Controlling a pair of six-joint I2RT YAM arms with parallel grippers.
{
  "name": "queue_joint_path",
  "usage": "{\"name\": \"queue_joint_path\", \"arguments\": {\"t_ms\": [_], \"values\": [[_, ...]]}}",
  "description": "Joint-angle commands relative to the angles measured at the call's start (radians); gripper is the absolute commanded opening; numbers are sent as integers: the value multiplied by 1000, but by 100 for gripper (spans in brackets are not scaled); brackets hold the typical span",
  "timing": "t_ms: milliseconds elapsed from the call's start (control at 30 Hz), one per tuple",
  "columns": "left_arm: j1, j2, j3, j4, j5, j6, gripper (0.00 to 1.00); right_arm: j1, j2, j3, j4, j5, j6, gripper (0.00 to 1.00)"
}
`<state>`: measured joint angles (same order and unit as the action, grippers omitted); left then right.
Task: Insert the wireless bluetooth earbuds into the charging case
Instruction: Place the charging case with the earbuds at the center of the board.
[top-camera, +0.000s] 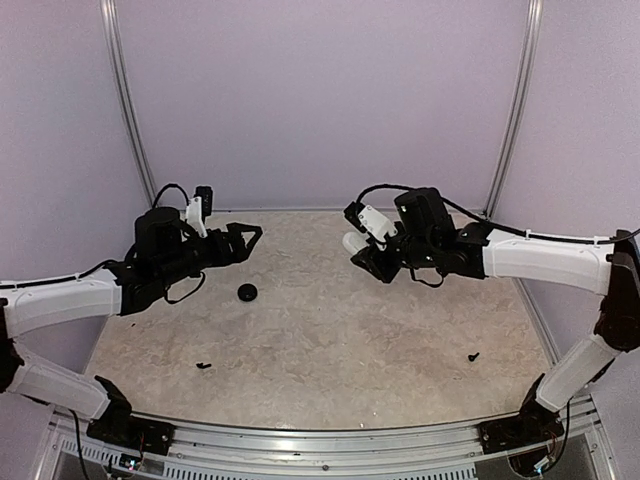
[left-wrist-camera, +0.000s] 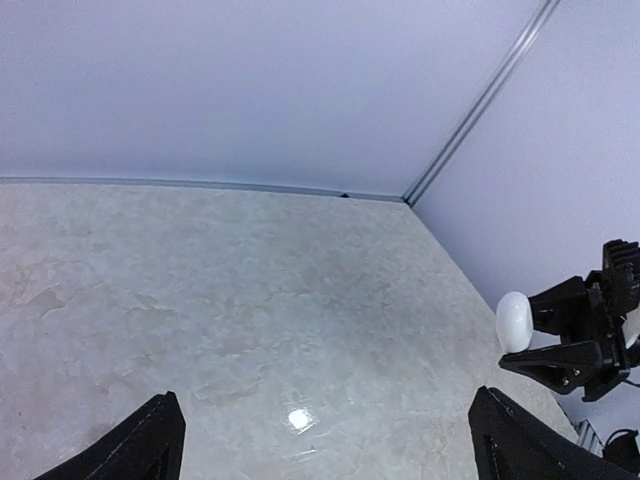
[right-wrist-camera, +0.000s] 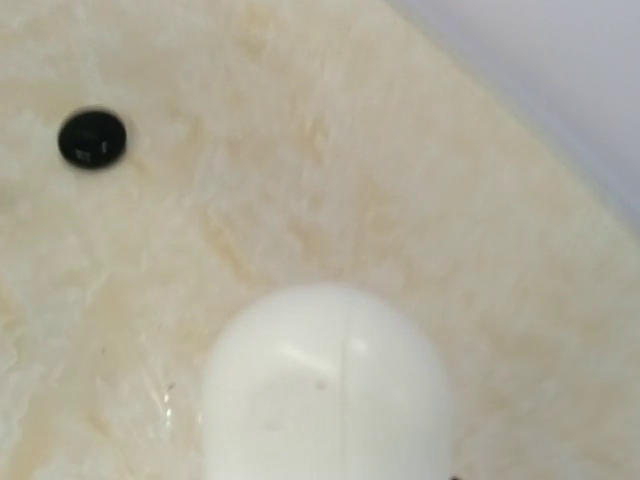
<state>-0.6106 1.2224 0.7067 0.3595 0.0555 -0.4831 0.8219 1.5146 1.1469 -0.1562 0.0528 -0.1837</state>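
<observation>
The charging case goes down with my right gripper to the tabletop's bare middle next for release, since the case still hangs above the tabletop.
The charging case (top-camera: 354, 243) is a smooth white oval with its lid closed. My right gripper (top-camera: 366, 252) is shut on it and holds it above the middle of the table. In the right wrist view the case (right-wrist-camera: 325, 390) fills the lower centre and hides the fingers. The left wrist view shows the case (left-wrist-camera: 514, 320) at the far right, between the right gripper's black fingers (left-wrist-camera: 560, 355). My left gripper (top-camera: 246, 238) hangs open and holds nothing, its tips wide apart (left-wrist-camera: 322, 425) over bare table. The earbuds are out of view.
A flat black round disc (top-camera: 246, 292) lies on the marbled table (top-camera: 330, 330) between the arms, also seen as the disc (right-wrist-camera: 92, 138). One tiny black bit (top-camera: 203, 365) sits near the front left and another black bit (top-camera: 473, 356) near the front right. Pale walls enclose the table.
</observation>
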Motion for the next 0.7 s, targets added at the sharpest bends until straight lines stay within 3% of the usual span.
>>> {"name": "queue_joint_path", "arguments": {"t_ms": [0, 300, 667], "values": [[87, 68, 50, -179, -99, -7, 99, -74, 99, 0, -6, -153, 108, 19], [116, 277, 121, -291, -73, 170, 99, -178, 272, 57, -49, -284, 139, 21], [144, 491, 313, -451, -21, 332, 84, -234, 381, 127, -105, -373, 123, 25]]}}
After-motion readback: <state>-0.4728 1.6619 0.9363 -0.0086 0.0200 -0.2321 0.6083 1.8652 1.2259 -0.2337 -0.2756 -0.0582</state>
